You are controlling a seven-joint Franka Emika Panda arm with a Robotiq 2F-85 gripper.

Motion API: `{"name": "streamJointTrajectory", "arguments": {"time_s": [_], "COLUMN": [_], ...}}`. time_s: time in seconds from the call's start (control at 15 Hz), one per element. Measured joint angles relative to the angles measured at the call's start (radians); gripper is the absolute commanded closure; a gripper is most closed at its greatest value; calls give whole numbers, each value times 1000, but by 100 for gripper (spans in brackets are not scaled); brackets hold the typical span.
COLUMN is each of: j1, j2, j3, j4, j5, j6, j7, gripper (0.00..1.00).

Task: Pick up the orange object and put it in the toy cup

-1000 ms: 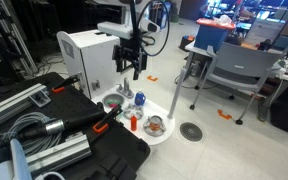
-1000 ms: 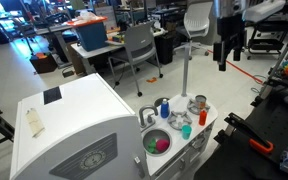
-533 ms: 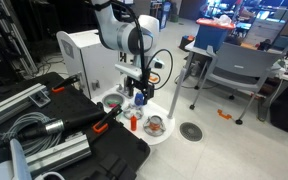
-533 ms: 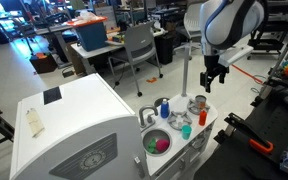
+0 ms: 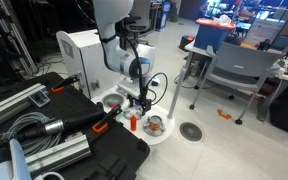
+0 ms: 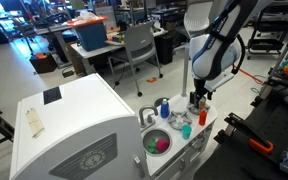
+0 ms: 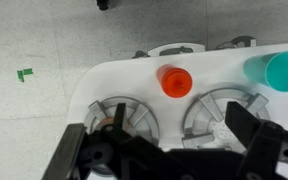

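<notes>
The orange object still stands beyond the gripper's fingers, so the gripper should next move open, down and across from above the burners onto the orange object's round top (image 5: 133, 120) (image 7: 178, 84).
The orange object (image 7: 175, 82) is a small round-topped piece standing on the white toy kitchen top (image 7: 114, 85), between two grey burners. It also shows in both exterior views (image 5: 134, 122) (image 6: 203, 117). A teal toy cup (image 7: 284, 70) stands at the right edge of the wrist view and also shows in an exterior view (image 6: 186, 130). My gripper (image 7: 164, 150) is open and empty. It hangs just above the burners, short of the orange object, and shows in both exterior views (image 5: 142, 101) (image 6: 197, 99).
A toy pot (image 5: 155, 125) sits on the toy kitchen top. A blue bottle (image 6: 165, 107) stands by the faucet, and a toy sink (image 6: 157, 142) holds coloured pieces. Black cases (image 5: 94, 150) lie beside the toy kitchen. Office chairs (image 5: 234, 70) stand further off.
The arm has come down from high above the toy kitchen to just over its top. The gripper stays open. The objects have not moved.
</notes>
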Motion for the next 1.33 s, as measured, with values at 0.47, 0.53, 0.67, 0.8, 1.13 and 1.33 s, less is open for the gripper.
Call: {"name": "streamJointTrajectory", "arguments": {"time_s": [0.47,0.53,0.67,0.8,1.13,1.33], "j1": [10,13,16,17,20,21], "j2": [124,134,148,156,167,184], "j3": [65,64,55,42,14,1], "j4": [106,114,130,144,158,158], "j5": [42,43,43,43,45,46], "j6": [52,63,82,96,93,82], "j7": [-12,-11,-9,-8,9,22], "gripper": [0,0,0,0,0,0]}}
